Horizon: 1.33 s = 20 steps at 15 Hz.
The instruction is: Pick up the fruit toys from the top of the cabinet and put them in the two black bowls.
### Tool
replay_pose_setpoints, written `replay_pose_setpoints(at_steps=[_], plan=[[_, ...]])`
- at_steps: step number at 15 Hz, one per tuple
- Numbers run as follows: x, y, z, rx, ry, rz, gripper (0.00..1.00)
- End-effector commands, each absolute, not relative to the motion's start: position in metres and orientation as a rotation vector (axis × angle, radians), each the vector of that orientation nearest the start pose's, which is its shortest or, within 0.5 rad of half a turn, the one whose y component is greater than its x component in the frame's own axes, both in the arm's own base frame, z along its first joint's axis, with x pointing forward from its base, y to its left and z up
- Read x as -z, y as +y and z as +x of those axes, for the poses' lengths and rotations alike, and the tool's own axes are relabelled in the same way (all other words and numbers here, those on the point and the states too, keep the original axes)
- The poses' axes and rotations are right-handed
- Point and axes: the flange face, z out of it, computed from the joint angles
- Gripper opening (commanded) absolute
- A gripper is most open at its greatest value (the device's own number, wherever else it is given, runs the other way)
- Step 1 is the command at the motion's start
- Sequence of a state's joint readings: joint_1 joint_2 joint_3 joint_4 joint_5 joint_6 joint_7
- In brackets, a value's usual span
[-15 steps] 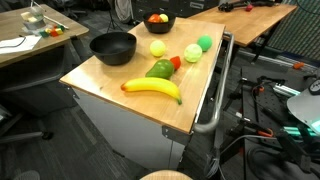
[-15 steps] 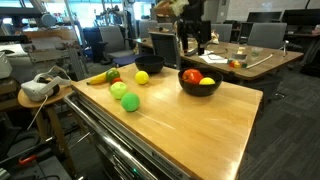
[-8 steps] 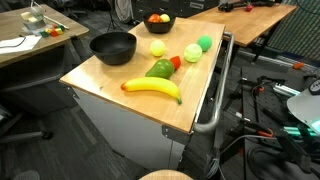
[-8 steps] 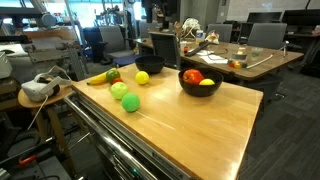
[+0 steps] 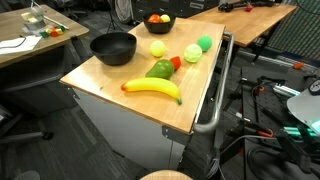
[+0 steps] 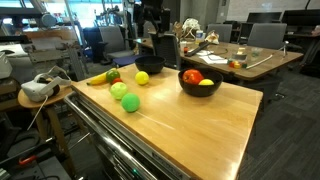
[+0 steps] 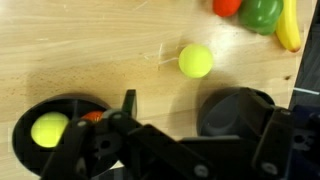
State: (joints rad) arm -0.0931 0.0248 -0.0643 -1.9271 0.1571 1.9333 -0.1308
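Observation:
The yellow ball is still outside both bowls, so my gripper will next come down from high above, moving toward the small red fruit and down around the ball.
On the cabinet's wooden top lie a yellow banana, a green pear, a small red fruit and round green-yellow balls. One black bowl is empty. The other black bowl holds a red and a yellow fruit. My gripper hangs high above the far end of the top, open and holding nothing. In the wrist view the gripper is over the empty bowl, with the filled bowl to the left and a yellow ball beyond.
A metal rail handle runs along one side of the cabinet. Wooden desks with clutter stand close by, and another desk with chairs lies behind. A white headset rests beside the cabinet.
The gripper has travelled away from above the filled bowl toward the far end of the cabinet, staying open. The fruits and bowls have not moved.

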Motion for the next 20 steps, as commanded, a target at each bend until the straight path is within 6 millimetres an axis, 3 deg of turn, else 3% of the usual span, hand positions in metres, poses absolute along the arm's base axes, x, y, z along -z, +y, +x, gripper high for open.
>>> replay_pose_setpoints(at_steps=[1,9,12,15,16,17,20], plan=[[-0.45,-0.056,0.567,-0.011,-0.017,-2.967,1.0],[-0.361,-0.017,0.597,-0.055,-0.042,-3.023,1.0],[-0.328,-0.007,0.601,-0.078,-0.081,-3.06,1.0],[-0.306,-0.001,0.602,-0.107,-0.099,-3.082,1.0],[-0.303,0.001,0.602,-0.118,-0.094,-3.077,0.83],[-0.303,0.003,0.601,-0.13,-0.089,-3.069,0.72],[-0.301,0.004,0.601,-0.144,-0.061,-3.06,0.49]])
